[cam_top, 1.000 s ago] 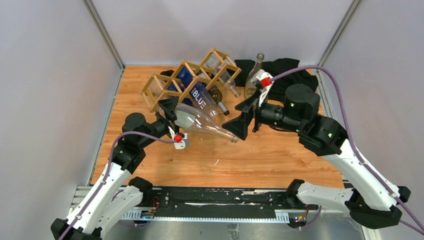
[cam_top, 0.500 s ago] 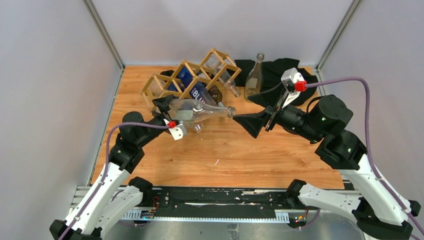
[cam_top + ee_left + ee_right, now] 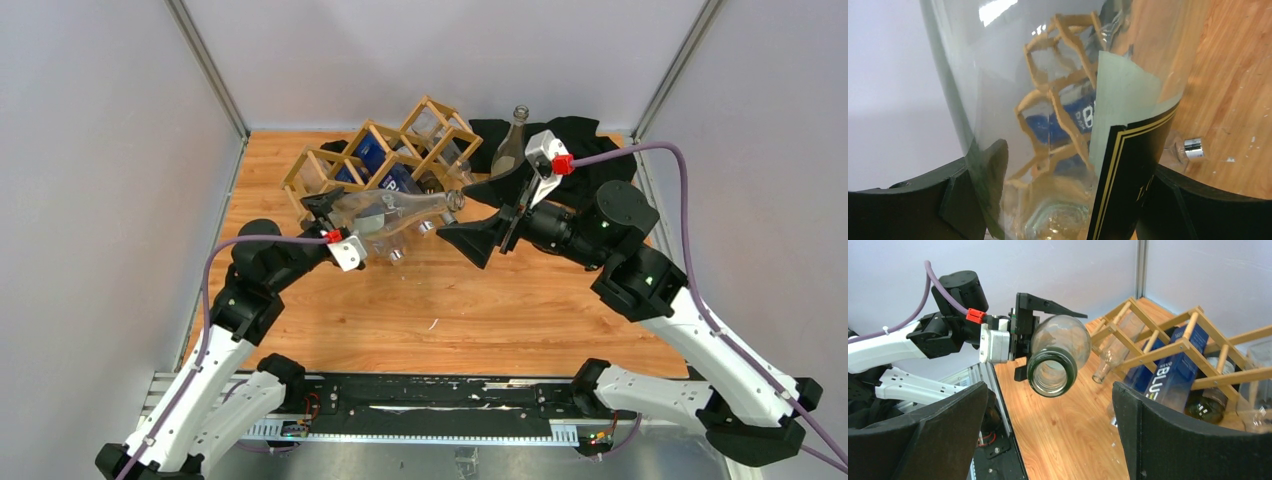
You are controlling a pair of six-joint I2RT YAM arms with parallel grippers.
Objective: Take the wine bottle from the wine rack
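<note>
I should move my right gripper to the left in the top view, to the bottle's ungripped neck [image 3: 438, 203] [image 3: 1053, 369], and close my fingers around it.
The clear wine bottle [image 3: 400, 208] is out of the wine rack [image 3: 372, 150] and held level above the table, its mouth pointing right. My left gripper [image 3: 335, 218] is shut on its wide base; in the left wrist view the glass and its black label [image 3: 1133, 165] fill the space between the fingers [image 3: 973, 190]. My right gripper [image 3: 481, 213] is open and empty, just right of the bottle's mouth. In the right wrist view the mouth [image 3: 1052, 372] faces the camera, above and beyond the gap between the open fingers [image 3: 938, 435]. The rack [image 3: 1168, 340] stands at the back left.
A blue-labelled bottle [image 3: 388, 176] and clear bottles lie in the rack. A dark bottle end [image 3: 1205, 407] shows low in it. An upright clear bottle [image 3: 510, 150] stands on a black cloth [image 3: 575, 140] at the back right. A small metal cap [image 3: 1193, 148] is on the neck of a clear bottle in the rack.
The left gripper has lifted the bottle and swung its neck up and back toward the rack. The right gripper drew back to the right, then came in again to the bottle's mouth.
</note>
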